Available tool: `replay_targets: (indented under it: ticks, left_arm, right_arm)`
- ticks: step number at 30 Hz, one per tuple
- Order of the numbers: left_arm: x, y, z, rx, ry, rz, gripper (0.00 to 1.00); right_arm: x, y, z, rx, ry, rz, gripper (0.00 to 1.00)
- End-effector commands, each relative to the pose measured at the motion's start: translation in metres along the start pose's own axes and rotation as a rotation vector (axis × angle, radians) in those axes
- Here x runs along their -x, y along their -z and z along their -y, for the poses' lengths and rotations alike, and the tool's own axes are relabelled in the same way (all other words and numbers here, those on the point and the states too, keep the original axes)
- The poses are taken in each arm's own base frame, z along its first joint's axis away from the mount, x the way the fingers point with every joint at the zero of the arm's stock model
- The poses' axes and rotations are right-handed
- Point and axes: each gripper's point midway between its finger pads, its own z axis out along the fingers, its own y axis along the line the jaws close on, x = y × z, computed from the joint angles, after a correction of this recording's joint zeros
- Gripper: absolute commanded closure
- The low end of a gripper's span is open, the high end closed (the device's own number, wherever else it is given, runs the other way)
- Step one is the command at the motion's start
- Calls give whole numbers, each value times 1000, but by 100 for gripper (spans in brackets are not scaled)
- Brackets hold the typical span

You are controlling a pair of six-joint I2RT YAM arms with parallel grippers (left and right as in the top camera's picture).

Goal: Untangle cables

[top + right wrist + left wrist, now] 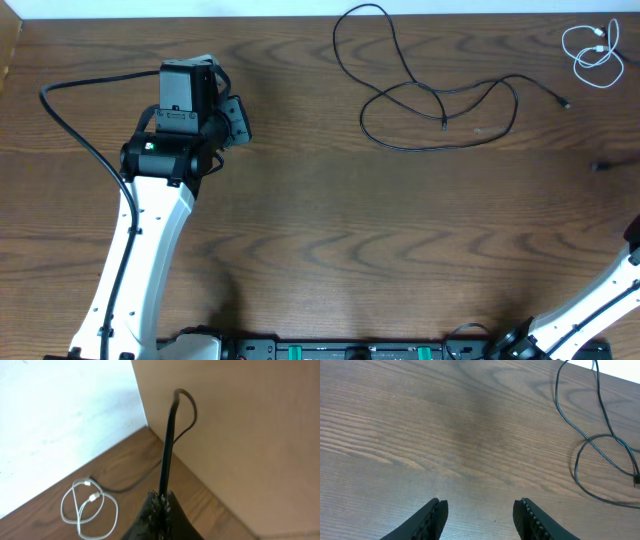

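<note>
The black cord hangs clear of the long cable's loops, so I will lower my right gripper toward the bare wood by the table's edge (617, 143) (196, 502) next and open it.
The long black cable (444, 121) lies in loose crossing loops at the table's back middle, with both plugs on the wood. Part of it shows in the left wrist view (590, 438). The white cable (597, 48) lies coiled in small loops at the back right corner, apart from the black one, and shows in the right wrist view (93, 497). My left gripper (238, 120) (480, 510) is open and empty over bare wood, well left of the black cable. My right gripper (162, 497) is shut on a black cord (167, 440) that rises from the fingers and bends over in a loop.
A thick black wire (70, 120) runs to the left arm. The plug end of the held black cord (600, 166) hangs near the table's right edge. The right arm (590, 300) enters from the bottom right. A beige wall (240, 425) stands beside the table's corner.
</note>
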Motion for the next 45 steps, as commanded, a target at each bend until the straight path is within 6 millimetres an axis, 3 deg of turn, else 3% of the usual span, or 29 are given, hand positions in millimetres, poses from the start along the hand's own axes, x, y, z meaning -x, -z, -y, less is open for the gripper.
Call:
replay_targets:
  ticks: [1,4,7,9,11,14,15,16,17,18,19,22,26,30,31,34,36,38,40,45]
  left_arm:
    - [8,0,2,-4,6,20,52]
    - [7,-4,2,-2,8,13,52]
    - [4,-12,1,4,29,-5,52]
    - [2,-16,1,5,28,-19,52]
    - [0,-17,10,-39,24,-32,57]
    - [1,-17,18,-55,8,-19,57]
    - [2,-17,20,-58,4,-16,57]
    - [2,-17,21,-61,1,-13,57]
    - [3,-17,22,-63,-3,-10,57]
    - [3,-17,22,-63,-2,-9,57]
    - [3,-17,22,-63,-2,-9,57]
    - [4,-16,22,-65,-3,-4,57]
    - [7,-16,23,-69,-15,6,57]
    - [9,-13,24,-73,-58,21,57]
    - [11,-10,24,-75,-66,28,57]
    - [18,7,26,-85,-75,74,57]
    - [23,18,27,-94,-102,107,57]
    - [28,30,28,-100,-112,142,57]
    - [37,49,26,-94,-109,203,57]
    - [49,83,30,-124,-107,303,57]
  right_arm:
    - [28,12,-16,55,116,101,99]
    - [31,12,-20,68,174,117,99]
    - [6,5,-2,-40,190,13,99]
    - [-27,-6,20,-143,182,-108,99]
    - [-83,-32,40,-214,186,-282,99]
    - [-135,-59,45,-208,189,-419,99]
    - [-142,-64,46,-210,189,-437,99]
    - [-155,-72,47,-208,190,-464,77]
    - [-160,-75,48,-207,189,-473,34]
    - [-161,-76,48,-209,180,-473,10]
    - [-160,-77,48,-214,163,-465,1]
    - [-144,-69,42,-200,102,-421,1]
    - [-108,-38,-15,92,43,-352,1]
    - [-73,19,-63,319,22,-301,1]
    - [-60,43,-76,370,23,-280,1]
    - [-34,93,-97,402,54,-221,1]
    - [-29,112,-105,408,66,-211,1]
    - [-33,131,-112,400,75,-235,1]
    - [-49,144,-117,379,81,-305,1]
    - [-87,164,-139,421,93,-466,1]
